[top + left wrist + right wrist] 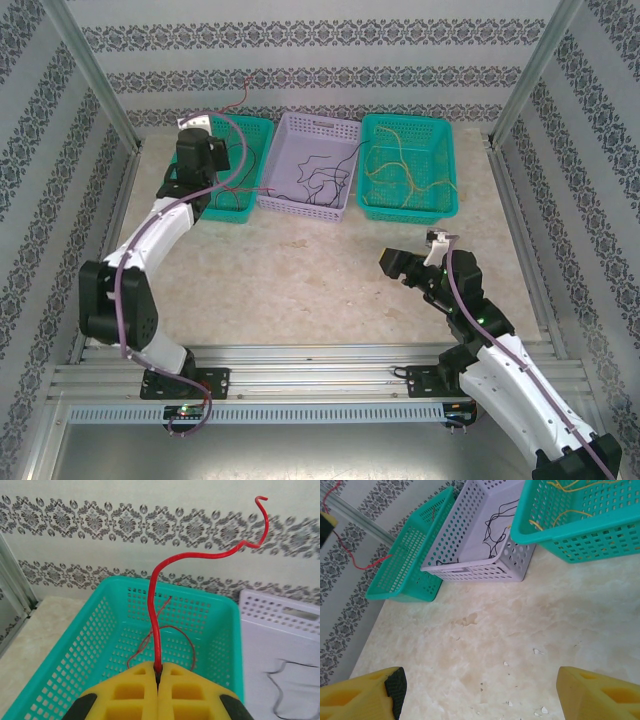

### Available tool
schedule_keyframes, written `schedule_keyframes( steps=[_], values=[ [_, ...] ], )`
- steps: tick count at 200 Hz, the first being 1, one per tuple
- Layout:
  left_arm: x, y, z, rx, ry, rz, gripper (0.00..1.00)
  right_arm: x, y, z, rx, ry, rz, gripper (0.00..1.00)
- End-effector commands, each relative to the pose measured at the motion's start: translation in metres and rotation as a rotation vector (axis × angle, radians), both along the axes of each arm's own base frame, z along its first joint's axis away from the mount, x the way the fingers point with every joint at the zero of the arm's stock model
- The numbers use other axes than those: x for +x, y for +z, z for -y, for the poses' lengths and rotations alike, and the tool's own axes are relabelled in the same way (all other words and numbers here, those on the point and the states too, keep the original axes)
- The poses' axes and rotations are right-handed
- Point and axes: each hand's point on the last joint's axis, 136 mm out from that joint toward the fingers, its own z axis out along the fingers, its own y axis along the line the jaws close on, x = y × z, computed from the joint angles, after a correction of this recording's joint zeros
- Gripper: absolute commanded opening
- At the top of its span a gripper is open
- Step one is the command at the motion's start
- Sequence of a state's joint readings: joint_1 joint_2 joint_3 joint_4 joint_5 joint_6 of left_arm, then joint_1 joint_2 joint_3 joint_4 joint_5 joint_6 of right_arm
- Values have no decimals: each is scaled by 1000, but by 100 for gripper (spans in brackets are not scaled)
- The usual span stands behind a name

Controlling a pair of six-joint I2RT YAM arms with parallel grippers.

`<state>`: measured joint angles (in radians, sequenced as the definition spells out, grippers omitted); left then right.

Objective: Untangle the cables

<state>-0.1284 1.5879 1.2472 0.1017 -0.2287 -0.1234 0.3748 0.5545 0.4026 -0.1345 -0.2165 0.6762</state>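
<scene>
I will next lower my left gripper into the green basket beneath it and release the red cable over the basket's bottom, because another red cable already lies there.
My left gripper (159,672) is shut on a red cable (156,610), which rises from the yellow fingers and curls up against the back wall. It hangs over the left green basket (70,660), where another thin red cable (187,635) lies. From above, that gripper (193,128) sits at the basket's far left and the red cable (241,98) pokes up behind it. Dark cables (320,185) lie in the purple basket (300,124). Yellow-green cables (400,165) lie in the right green basket (410,122). My right gripper (398,266) is open above the bare table (480,700), nothing between its fingers.
The three baskets stand side by side against the back wall. Metal frame posts (95,75) rise at both back corners. The marbled tabletop (300,280) stretches between the baskets and the arm bases, with small white flecks (537,651) on it.
</scene>
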Motion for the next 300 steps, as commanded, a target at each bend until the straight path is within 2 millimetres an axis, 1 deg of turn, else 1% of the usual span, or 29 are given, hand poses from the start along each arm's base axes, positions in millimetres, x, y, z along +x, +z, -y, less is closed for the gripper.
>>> schedule_keyframes(
  steps=[1,16,40,59,61,63,101,122,140,167,184,212,227,243,258,267,300],
  values=[
    [15,1,-30,107,132,56,0,0,-2,0,23,2,11,79],
    [22,-16,-39,122,161,24,0,-1,-3,0,21,4,14,79],
    [30,-35,-50,184,217,7,0,-2,-6,0,21,9,21,79],
    [37,-53,-58,224,239,-20,0,-1,-1,-1,30,8,41,79],
    [38,-56,-58,228,241,-25,0,-2,-10,0,23,8,23,79],
    [39,-58,-58,231,241,-28,0,-2,-13,0,22,8,19,79],
    [51,-93,-62,280,254,-99,0,0,-22,-2,22,11,7,79],
    [53,-113,-66,291,267,-148,0,1,-25,-3,23,15,2,79],
    [54,-127,-71,284,278,-185,0,1,-26,-4,22,20,-1,79],
    [57,-149,-71,244,252,-263,0,1,-28,-4,15,24,-4,79],
    [56,-157,-69,231,241,-280,0,1,-28,-4,11,24,-3,79],
    [55,-170,-73,200,229,-326,0,2,-30,-5,8,25,-9,79],
    [54,-183,-74,196,217,-374,0,3,-32,-6,8,34,-16,79],
    [53,-192,-75,191,212,-409,0,3,-34,-9,7,46,-27,79],
    [54,-199,-75,165,200,-434,5,4,-37,-10,3,54,-41,79],
    [55,-203,-76,157,201,-448,9,4,-36,-11,2,60,-44,79],
    [61,-214,-75,142,180,-510,19,5,-38,-14,2,70,-54,79]
  ],
)
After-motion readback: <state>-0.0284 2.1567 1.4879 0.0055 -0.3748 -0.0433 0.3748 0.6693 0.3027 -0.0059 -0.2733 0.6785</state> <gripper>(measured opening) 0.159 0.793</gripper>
